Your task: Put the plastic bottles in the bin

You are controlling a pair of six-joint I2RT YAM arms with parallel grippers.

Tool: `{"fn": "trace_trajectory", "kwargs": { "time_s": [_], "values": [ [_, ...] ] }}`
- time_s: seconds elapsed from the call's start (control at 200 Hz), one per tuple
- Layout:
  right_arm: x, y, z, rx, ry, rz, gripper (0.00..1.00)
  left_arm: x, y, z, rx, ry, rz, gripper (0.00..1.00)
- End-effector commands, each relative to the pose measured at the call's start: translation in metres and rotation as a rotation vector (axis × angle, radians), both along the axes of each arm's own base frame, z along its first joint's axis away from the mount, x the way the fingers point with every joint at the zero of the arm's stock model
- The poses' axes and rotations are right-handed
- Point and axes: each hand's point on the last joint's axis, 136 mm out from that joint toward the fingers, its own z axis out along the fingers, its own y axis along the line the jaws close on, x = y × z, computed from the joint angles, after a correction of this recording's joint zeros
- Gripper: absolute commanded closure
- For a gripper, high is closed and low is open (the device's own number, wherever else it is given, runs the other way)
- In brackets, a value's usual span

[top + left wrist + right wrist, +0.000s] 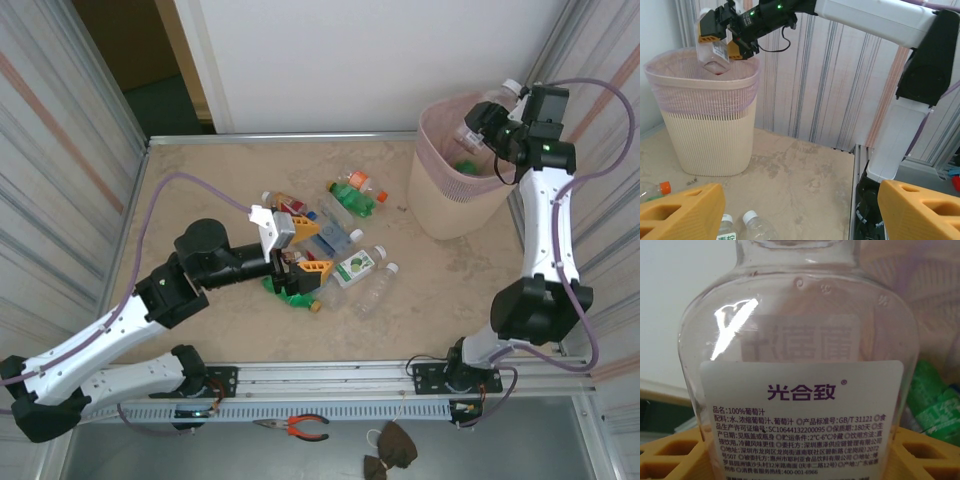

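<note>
The bin's opening (454,142) (932,335) is below the clear bottle, so the right gripper will next go down past the bin's rim into the pink liner and let go of the clear bottle there.
The pale bin (455,195) with a pink liner stands at the table's far right, also seen in the left wrist view (707,125). My right gripper (480,128) is shut on a clear bottle (497,98) with a white, purple-lettered label (800,405), held just above the bin's rim (714,47). A green bottle (935,402) lies inside the bin. Several plastic bottles (345,235) lie in a pile at mid-table. My left gripper (312,248) hovers over that pile, open, with its orange fingers (682,212) wide apart and nothing between them. Two white-capped clear bottles (757,227) lie below it.
Corrugated walls close in the table on the left and right. A metal rail runs along the near edge, with pliers (297,427) and a dark object (390,447) on the shelf below it. Bare tabletop (440,290) lies between the pile and the bin.
</note>
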Motion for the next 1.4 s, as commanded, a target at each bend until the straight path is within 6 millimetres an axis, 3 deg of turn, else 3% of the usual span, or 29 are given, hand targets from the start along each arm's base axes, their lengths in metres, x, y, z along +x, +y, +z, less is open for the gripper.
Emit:
{"fn": "trace_trajectory", "kwargs": {
  "time_s": [0.0,0.14,0.306,0.326,0.361,0.551,1.102,1.393],
  "values": [
    [0.013,-0.007,-0.002,0.185,0.011,-0.135,0.59,0.002,0.008,0.005,-0.026,-0.004,0.029,0.20],
    [0.028,-0.013,-0.033,0.305,0.110,-0.268,0.59,0.002,0.012,0.003,-0.030,-0.002,0.045,0.20],
    [0.044,-0.003,-0.067,0.354,0.225,-0.343,0.56,0.002,0.016,0.000,-0.031,0.002,0.059,0.20],
    [0.048,-0.002,-0.059,0.363,0.207,-0.345,0.56,0.003,0.017,0.000,-0.031,0.002,0.062,0.20],
    [0.052,0.000,-0.062,0.370,0.216,-0.354,0.55,0.003,0.017,-0.001,-0.031,0.004,0.063,0.20],
    [0.067,0.009,-0.093,0.388,0.319,-0.408,0.53,0.004,0.021,-0.005,-0.029,0.012,0.078,0.20],
    [0.076,0.005,-0.206,0.434,0.576,-0.572,0.51,0.014,0.027,-0.016,-0.013,0.050,0.122,0.20],
    [0.090,-0.003,-0.226,0.522,0.566,-0.655,0.47,0.017,0.034,-0.017,-0.017,0.060,0.150,0.20]
  ]
}}
